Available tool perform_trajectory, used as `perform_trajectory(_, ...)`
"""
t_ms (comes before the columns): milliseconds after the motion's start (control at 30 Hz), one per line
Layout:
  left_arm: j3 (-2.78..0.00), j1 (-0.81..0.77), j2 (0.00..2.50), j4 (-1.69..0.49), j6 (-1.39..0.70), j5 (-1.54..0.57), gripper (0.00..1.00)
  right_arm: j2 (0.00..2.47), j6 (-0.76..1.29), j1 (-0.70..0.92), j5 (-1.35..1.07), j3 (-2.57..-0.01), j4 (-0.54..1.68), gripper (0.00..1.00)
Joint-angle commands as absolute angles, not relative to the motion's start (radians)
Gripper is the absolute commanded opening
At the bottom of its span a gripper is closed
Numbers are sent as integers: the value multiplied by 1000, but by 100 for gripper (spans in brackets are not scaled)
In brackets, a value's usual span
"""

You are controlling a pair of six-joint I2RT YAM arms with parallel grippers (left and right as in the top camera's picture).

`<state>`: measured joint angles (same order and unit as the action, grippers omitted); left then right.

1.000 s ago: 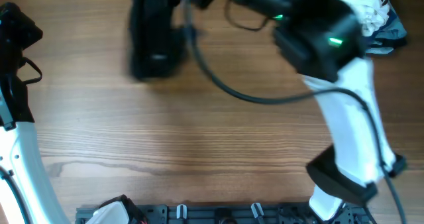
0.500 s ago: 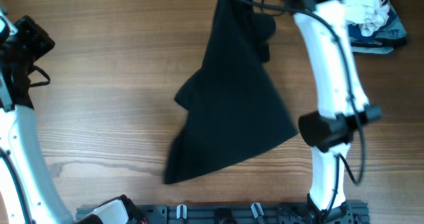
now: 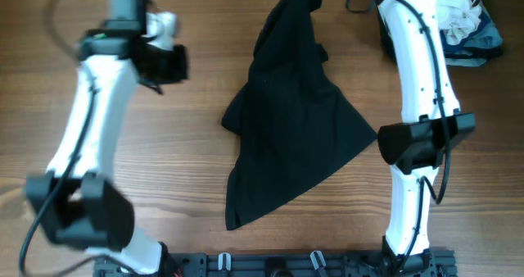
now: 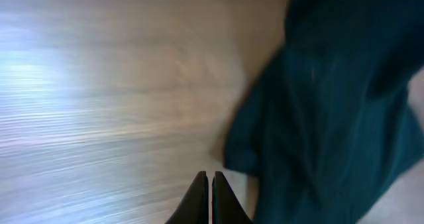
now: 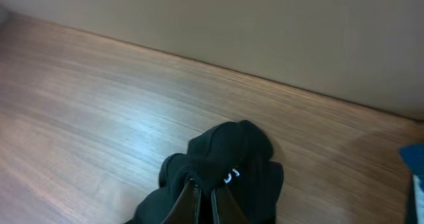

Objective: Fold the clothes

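Observation:
Next, my right gripper needs to move up, then down onto the bare wood beside the clothes pile and release the garment's top end, since the garment hangs bunched and unspread.
A black garment (image 3: 291,121) hangs from the top middle of the overhead view and spreads in a loose triangle over the wooden table. My right gripper (image 5: 204,187) is shut on a bunched fold of the black garment (image 5: 225,161) at the far edge. My left gripper (image 4: 211,179) is shut and empty, over bare wood to the left of the garment (image 4: 331,105). In the overhead view the left gripper (image 3: 168,62) sits left of the garment's upper part.
A pile of white and blue clothes (image 3: 463,19) lies at the far right corner. A black rail (image 3: 278,265) runs along the front edge. Bare wood shows on the left and front of the table (image 3: 147,187).
The left arm swung in from the far left edge toward the garment. The garment shifted a little to the right and drapes lower, still held by the right gripper.

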<state>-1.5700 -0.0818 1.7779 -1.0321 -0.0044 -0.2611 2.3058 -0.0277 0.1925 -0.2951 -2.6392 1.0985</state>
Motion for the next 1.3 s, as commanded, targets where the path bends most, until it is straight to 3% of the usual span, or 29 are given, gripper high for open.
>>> perform_trajectory(0,-1571,-167,1939,-1036,126,-327,4,2297,-39,188,-315,-2655,1108,4)
perform_trajectory(133,-1571,-206,2088,-987,155,-364,8,2297,-52,187,-314,-2655,1116,4)
perform_trajectory(267,-1571,-208,2155,-979,213,-470,19,2297,-52,185,-312,-2655,1119,4)
perform_trajectory(433,-1556,-208,2160,-1014,290,-493,59,2297,-53,186,-311,-2655,1120,4)
perform_trajectory(633,-1443,-207,2160,-960,315,-443,64,2297,-54,185,-311,-2655,1127,4)
perform_trajectory(700,-1425,-207,2160,-945,314,-444,60,2297,-53,186,-311,-2655,1126,4)
perform_trajectory(733,-1425,-207,2160,-939,314,-444,50,2297,-53,186,-311,-2655,1126,4)
perform_trajectory(767,-1425,-207,2160,-929,306,-445,22,2297,-53,185,-311,-2655,1126,4)
perform_trajectory(800,-1425,-208,2160,-927,301,-445,11,2297,-53,186,-311,-2655,1126,4)
perform_trajectory(833,-1425,-208,2160,-928,285,-445,5,2297,-53,185,-311,-2655,1126,4)
perform_trajectory(1067,-1440,-190,2152,-932,172,-339,4,2297,-53,185,-310,-2655,1130,4)
perform_trajectory(1167,-1583,-102,2100,-994,30,-139,4,2282,-53,173,-311,-2655,1171,4)
perform_trajectory(1267,-1805,39,1993,-1015,-60,-114,4,2228,-53,136,-311,-2655,1229,4)
